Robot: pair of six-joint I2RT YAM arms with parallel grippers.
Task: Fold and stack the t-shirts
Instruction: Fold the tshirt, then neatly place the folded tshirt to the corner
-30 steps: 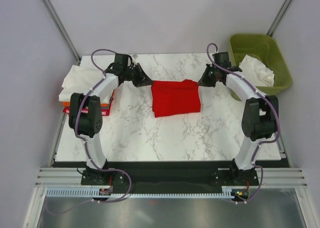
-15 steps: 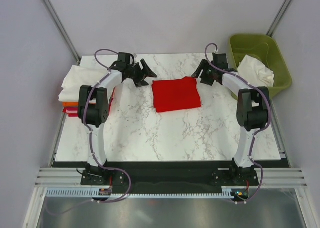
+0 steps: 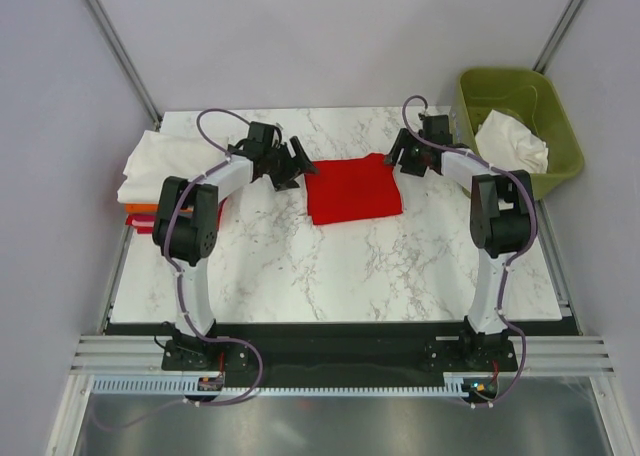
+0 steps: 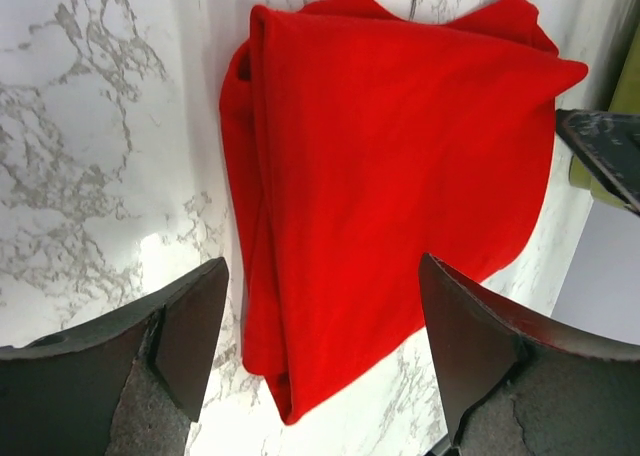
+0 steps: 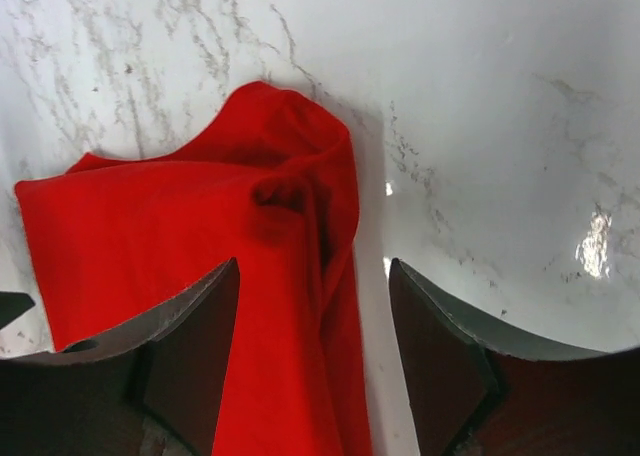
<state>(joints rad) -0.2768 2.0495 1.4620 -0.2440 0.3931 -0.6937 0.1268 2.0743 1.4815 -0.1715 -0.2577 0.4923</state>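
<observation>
Next, my left gripper moves down and outward onto the red t-shirt's far corner nearest the stack, since that loose corner lies below and outward of its open fingers.
A bright red t-shirt lies folded into a rectangle on the marble table, resting loose. My left gripper stands open just off its far left corner, nothing between the fingers. In the left wrist view the red t-shirt spreads ahead of the open left gripper. My right gripper is open by the far right corner. The right wrist view shows the shirt's bunched corner below the open right gripper. A white t-shirt tops a stack at the table's left edge over orange and dark red ones.
An olive-green bin stands off the table's far right corner with a crumpled white shirt in it. Grey walls and metal posts close in the back and sides.
Both grippers went from shut on the red t-shirt's far corners to open and let it go. The shirt now lies flat and both arms have drawn in closer.
</observation>
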